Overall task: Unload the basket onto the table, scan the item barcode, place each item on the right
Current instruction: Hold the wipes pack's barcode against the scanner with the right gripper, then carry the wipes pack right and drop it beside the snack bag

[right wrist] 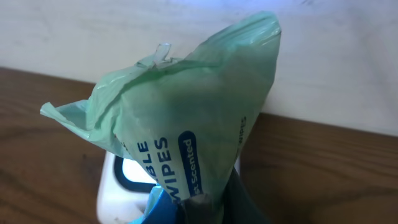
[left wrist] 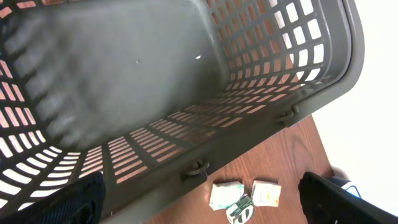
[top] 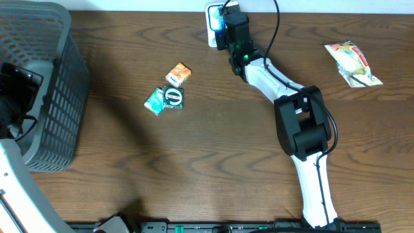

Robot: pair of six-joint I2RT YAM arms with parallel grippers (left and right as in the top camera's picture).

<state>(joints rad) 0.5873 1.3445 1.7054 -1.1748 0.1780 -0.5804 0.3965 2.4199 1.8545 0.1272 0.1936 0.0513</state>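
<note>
Next, the right gripper swings across to release the wipes on bare wood by the snack bag, which lies to the gripper's right in the overhead view.
My right gripper is shut on a pale green pack of wipes, which stands up from the fingers and fills most of the right wrist view. Just behind the pack is the white barcode scanner, its window lit. Overhead, the right gripper is at the table's far edge, right against the scanner. My left gripper hangs open with nothing in it over the grey basket, near its rim. Its dark fingers show at both lower corners of the left wrist view.
The grey mesh basket stands at the left edge of the table. Three small packets lie mid-table: an orange one, a teal one and a dark green one. A yellow snack bag lies at the far right.
</note>
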